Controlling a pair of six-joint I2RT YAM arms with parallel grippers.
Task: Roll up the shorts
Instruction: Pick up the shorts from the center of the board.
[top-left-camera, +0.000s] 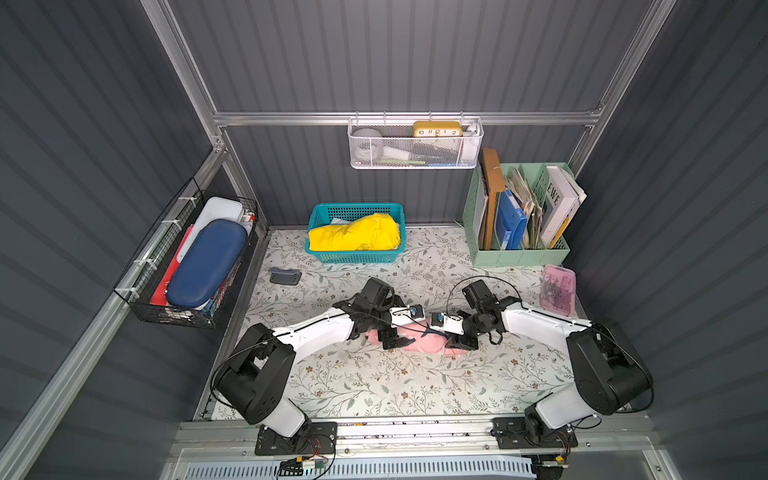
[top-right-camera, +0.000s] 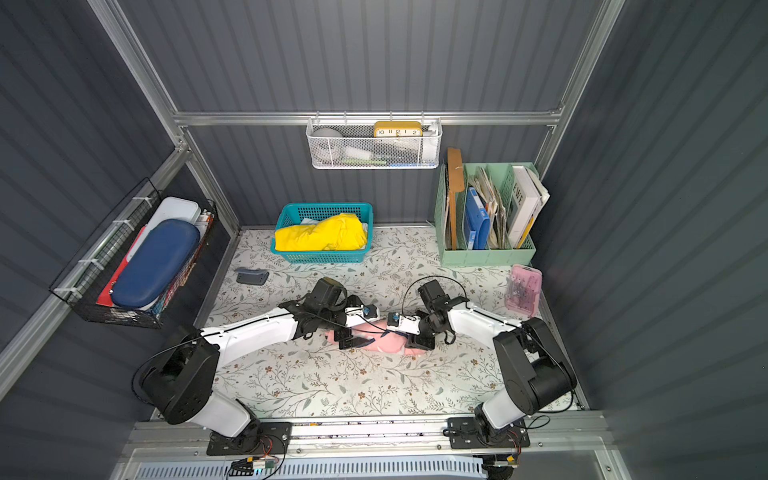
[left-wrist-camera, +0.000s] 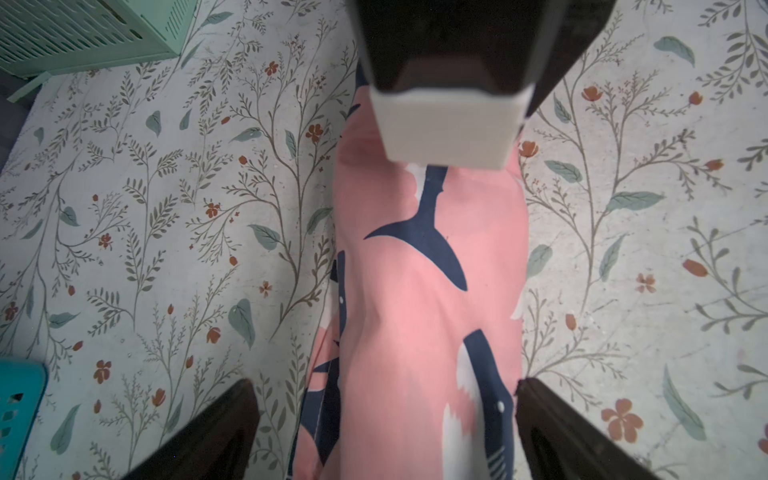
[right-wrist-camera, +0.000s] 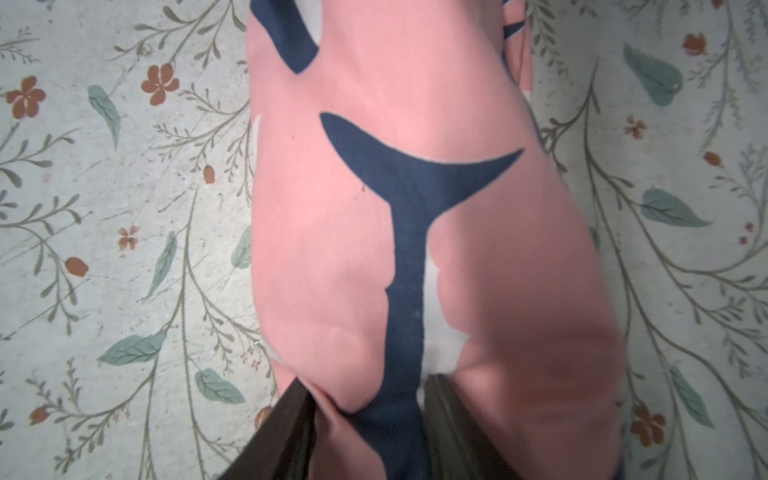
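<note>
My left gripper's open fingers are already on both sides of the roll, so they should move down and slightly toward my right gripper onto the pink part of the roll beside the navy shark tail (top-left-camera: 409, 330) (left-wrist-camera: 404, 344).
The shorts (top-left-camera: 419, 344) (top-right-camera: 388, 344) lie mid-table as a narrow pink roll printed with navy-and-white sharks. My left gripper (top-left-camera: 397, 340) (top-right-camera: 353, 341) is at the roll's left end. In the left wrist view that gripper (left-wrist-camera: 384, 388) is open, and its dark fingers (left-wrist-camera: 232, 415) stand on either side of the shorts (left-wrist-camera: 428, 291) without pinching them. My right gripper (top-left-camera: 459, 343) (top-right-camera: 417, 341) is at the right end. In the right wrist view it (right-wrist-camera: 368, 399) is shut on a bunched fold of the shorts (right-wrist-camera: 415, 199). Both arms hide the roll's ends in both top views.
A teal basket (top-left-camera: 356, 257) holding a yellow cloth (top-left-camera: 355, 235) stands at the back. A mint file holder (top-left-camera: 519, 254) is at the back right, with a pink box (top-left-camera: 558, 289) in front of it. A small grey object (top-left-camera: 284, 276) lies at the left.
</note>
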